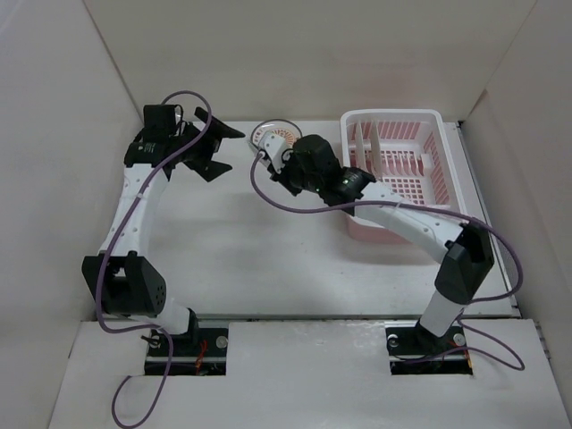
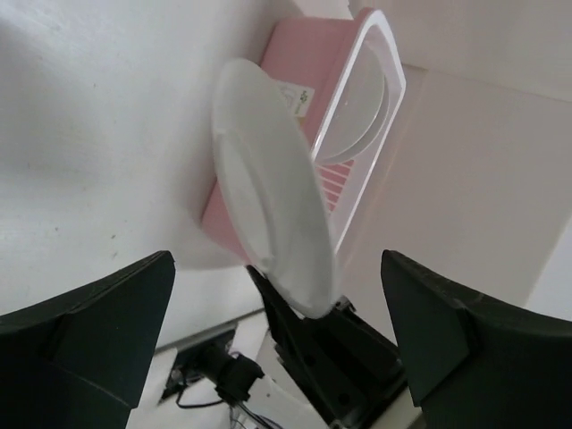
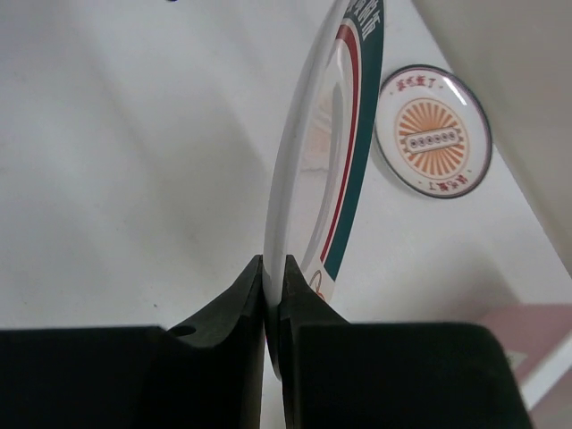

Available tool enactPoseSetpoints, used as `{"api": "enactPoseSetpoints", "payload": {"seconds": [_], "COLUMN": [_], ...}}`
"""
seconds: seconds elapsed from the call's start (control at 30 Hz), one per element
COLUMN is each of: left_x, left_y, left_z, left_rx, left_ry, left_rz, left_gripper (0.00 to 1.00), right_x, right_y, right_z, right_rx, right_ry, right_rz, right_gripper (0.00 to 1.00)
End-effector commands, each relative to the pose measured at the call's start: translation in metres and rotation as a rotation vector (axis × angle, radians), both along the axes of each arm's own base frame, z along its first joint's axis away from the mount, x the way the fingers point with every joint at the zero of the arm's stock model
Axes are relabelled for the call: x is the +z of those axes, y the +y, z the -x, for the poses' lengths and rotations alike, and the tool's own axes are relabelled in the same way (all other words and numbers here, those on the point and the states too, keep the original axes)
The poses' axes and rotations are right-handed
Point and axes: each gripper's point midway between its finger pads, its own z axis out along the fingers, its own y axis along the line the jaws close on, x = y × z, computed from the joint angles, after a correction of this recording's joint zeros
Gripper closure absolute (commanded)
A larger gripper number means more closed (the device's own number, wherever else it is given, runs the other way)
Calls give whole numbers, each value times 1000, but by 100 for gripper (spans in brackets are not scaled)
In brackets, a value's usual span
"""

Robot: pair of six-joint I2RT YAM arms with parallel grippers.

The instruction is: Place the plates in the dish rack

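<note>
The dish rack's dividers beside the upright plates are empty. My right gripper will move this white plate to the right in the top view, then down into those dividers, and release it.
My right gripper [image 1: 273, 154] [image 3: 273, 264] is shut on the lower rim of a white plate [image 3: 308, 161] with dark green and red rim bands, holding it upright on edge above the table. The same plate shows from behind in the left wrist view [image 2: 268, 188]. An orange-patterned plate [image 3: 433, 130] [image 1: 264, 130] lies flat on the table just behind it. The dish rack [image 1: 393, 114] [image 2: 295, 54] stands at the far right with two plates [image 1: 357, 143] [image 1: 380, 147] upright in its dividers. My left gripper [image 1: 223, 150] [image 2: 277, 264] is wide open and empty, just left of the held plate.
White enclosure walls [image 1: 71, 134] close in the table at the left, back and right. The right arm's forearm [image 1: 402, 219] crosses in front of the rack's near side. A purple cable [image 1: 268, 192] loops from the right wrist.
</note>
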Motion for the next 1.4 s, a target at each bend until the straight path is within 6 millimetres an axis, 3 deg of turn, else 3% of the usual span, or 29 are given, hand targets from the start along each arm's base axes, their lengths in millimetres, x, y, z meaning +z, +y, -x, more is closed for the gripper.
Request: {"api": "enactPoseSetpoints", "payload": {"seconds": [0.0,0.1,0.2,0.23,0.27,0.33,0.37,0.4,0.5,0.6,0.73,0.83,1.13,1.37], "left_x": [39,23,4,-4,-7,-24,-31,-40,-50,-55,-69,-74,-79,-77], "left_y": [7,16,27,33,35,39,39,39,39,38,30,26,22,24], "left_z": [-5,-7,-7,-9,-7,-4,-3,0,0,0,-2,-5,-2,-5], "left_rx": [4,17,48,61,63,67,59,50,49,29,-24,-53,-88,-88], "left_ry": [-191,-186,-163,-159,-159,-125,-114,-96,-88,-101,-90,-92,-95,-99], "left_rz": [-71,-143,-218,-256,-270,-294,-303,-310,-311,-315,-342,-359,-399,-411], "left_gripper": [0,0,0,0,0,0,0,0,0,0,0,0,0,0], "right_x": [104,141,173,176,178,174,174,174,157,139,110,85,29,10], "right_y": [-14,-47,-100,-131,-148,-178,-206,-221,-263,-289,-314,-322,-324,-330], "right_z": [-11,-17,-28,-42,-46,-56,-66,-71,-89,-105,-124,-134,-155,-158], "right_rx": [-118,-210,-355,-432,-465,-521,-584,-616,-664,-667,-694,-721,-708,-726], "right_ry": [-167,-191,-206,-210,-205,-201,-221,-237,-210,-159,-93,-41,91,131], "right_rz": [-266,-384,-529,-555,-579,-593,-588,-577,-565,-567,-555,-546,-515,-483], "right_gripper": [100,100,100,100,100,100,100,100,100,100,100,100,100,100]}}
